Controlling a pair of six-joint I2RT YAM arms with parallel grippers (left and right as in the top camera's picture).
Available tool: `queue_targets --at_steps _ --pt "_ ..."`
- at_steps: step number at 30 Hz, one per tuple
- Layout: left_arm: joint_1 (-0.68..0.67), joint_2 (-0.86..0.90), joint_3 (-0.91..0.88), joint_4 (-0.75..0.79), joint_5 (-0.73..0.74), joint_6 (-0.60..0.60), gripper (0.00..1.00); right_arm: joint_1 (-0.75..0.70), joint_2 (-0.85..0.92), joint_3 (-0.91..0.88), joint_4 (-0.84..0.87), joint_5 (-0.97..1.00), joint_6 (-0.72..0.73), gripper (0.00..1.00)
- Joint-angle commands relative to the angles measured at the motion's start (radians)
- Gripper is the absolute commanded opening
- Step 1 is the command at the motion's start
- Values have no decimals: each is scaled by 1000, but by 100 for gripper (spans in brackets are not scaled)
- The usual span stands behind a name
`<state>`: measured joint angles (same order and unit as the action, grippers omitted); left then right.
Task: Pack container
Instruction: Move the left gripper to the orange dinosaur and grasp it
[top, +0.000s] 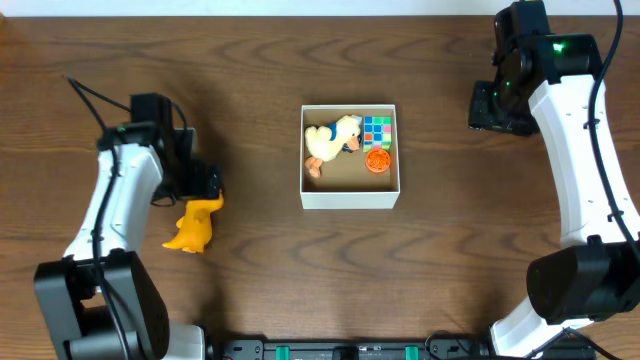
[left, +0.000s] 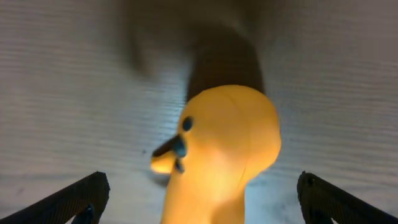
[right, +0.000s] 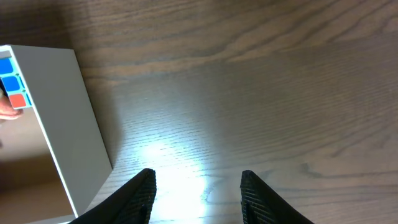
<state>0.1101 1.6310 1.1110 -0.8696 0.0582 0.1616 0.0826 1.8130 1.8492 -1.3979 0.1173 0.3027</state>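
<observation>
The orange dinosaur is between the spread fingers of my left gripper, but they are above it, so next they will go down and close on the orange dinosaur's neck (top: 202, 210) (left: 210, 180).
The container (top: 350, 197) is a square white box with a brown inside at the table's middle. In it lie a cream plush duck (top: 335, 140), a coloured cube (top: 378, 128) and a small orange toy (top: 377, 160). An orange dinosaur lies on the table at the left. My left gripper (top: 203, 186) is open just above it. In the left wrist view the orange dinosaur sits between the spread fingers (left: 202, 190), which do not touch it. My right gripper (top: 497, 105) is open and empty, right of the box (right: 62, 112), fingers (right: 198, 182) over bare wood.
The wooden table (top: 270, 60) fills the view. A black cable (top: 95, 95) trails from the left arm. The right arm's base (top: 580, 285) stands at the front right and the left arm's base (top: 95, 300) at the front left.
</observation>
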Motion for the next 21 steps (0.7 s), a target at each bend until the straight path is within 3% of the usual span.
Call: queue_targets --at_steps 1,7,13,15,21 --pt "-4 3 -79 44 10 32 98 -12 -2 6 -1 13 -12 47" --pt "-4 6 -182 176 9 31 98 -12 -2 6 -1 13 -12 47" --pt "-4 16 -208 198 10 23 100 -12 -2 6 -1 13 -12 47" --pt "-4 16 -208 195 10 12 90 -12 -2 6 -2 13 -12 47" --pt "-4 16 -208 190 10 9 42 -12 -2 5 -5 13 -12 47"
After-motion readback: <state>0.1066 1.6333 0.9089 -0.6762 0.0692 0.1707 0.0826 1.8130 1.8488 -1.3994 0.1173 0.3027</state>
